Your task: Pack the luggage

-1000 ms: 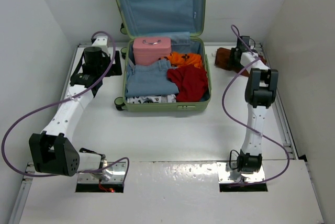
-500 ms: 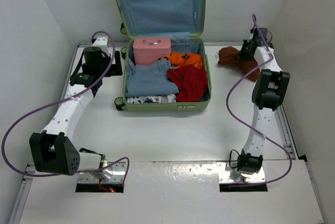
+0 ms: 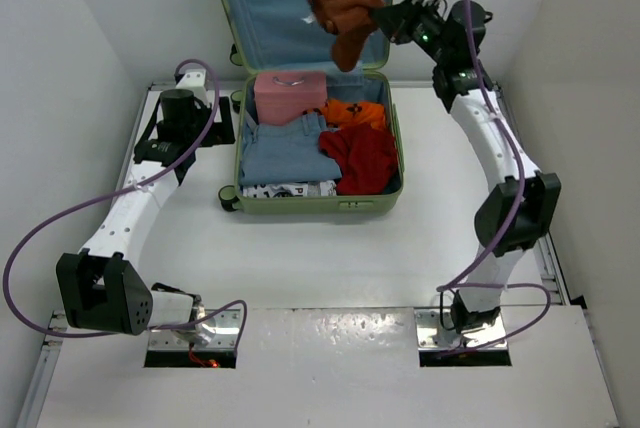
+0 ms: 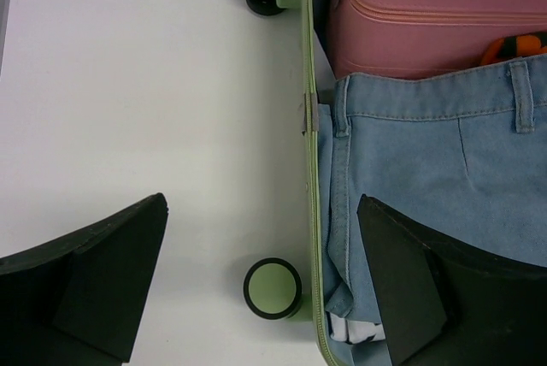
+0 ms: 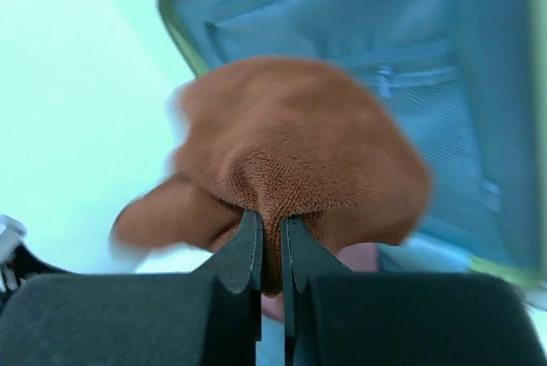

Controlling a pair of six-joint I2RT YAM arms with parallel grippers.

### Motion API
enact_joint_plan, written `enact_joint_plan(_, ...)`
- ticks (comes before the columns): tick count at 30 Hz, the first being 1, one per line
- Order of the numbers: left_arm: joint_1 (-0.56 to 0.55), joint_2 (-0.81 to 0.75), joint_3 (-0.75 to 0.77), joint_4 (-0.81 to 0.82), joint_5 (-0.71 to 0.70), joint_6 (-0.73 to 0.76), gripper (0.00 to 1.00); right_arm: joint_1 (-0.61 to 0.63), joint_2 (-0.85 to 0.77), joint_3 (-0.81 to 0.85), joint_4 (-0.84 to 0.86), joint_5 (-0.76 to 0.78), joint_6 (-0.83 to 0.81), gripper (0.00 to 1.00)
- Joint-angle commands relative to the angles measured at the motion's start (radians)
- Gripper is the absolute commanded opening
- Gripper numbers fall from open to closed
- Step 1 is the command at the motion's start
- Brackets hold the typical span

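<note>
The robot's right hand is above the luggage's unfilled far corner (image 3: 364, 88), so next it should lower the brown cloth there, beside the pink case (image 3: 290, 96), and let go of it past the orange garment.
The luggage (image 3: 318, 205) lies open at the far middle of the table, its blue-lined lid (image 3: 270, 18) standing up. Inside are a pink case (image 3: 290, 96), blue jeans (image 3: 285, 153), an orange garment (image 3: 355, 112) and a red garment (image 3: 362, 158). My right gripper (image 3: 380, 20) is shut on a brown cloth (image 3: 345, 10) and holds it in the air in front of the lid, above the pink case. In the right wrist view the cloth (image 5: 299, 144) bunches between the closed fingers (image 5: 272, 221). My left gripper (image 4: 261, 212) hangs open over the luggage's left rim (image 4: 309, 169), beside the jeans (image 4: 427, 152).
A white printed garment (image 3: 290, 189) lies along the luggage's front wall. Two green wheels (image 4: 272, 289) stick out from its left side. White walls close in the table on the left, right and back.
The right gripper closed on the brown cloth at the far right of the table, lifted it and swung it left and up in front of the lid. The left arm stayed still.
</note>
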Motion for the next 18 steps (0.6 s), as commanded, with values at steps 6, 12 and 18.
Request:
enact_joint_plan(6,0.017,-0.014,0.011,0.022,-0.006,-0.012,0.99,0.024,0.250,0.062,0.073,0.064,0.040,0.00)
enact_joint_plan(12,0.026,-0.025,0.001,0.022,-0.015,0.010,0.99,0.015,0.276,-0.032,0.042,0.101,-0.055,0.00)
enact_joint_plan(18,0.026,-0.003,0.010,0.022,-0.006,0.010,0.99,0.015,0.294,-0.111,-0.032,0.033,-0.057,0.00)
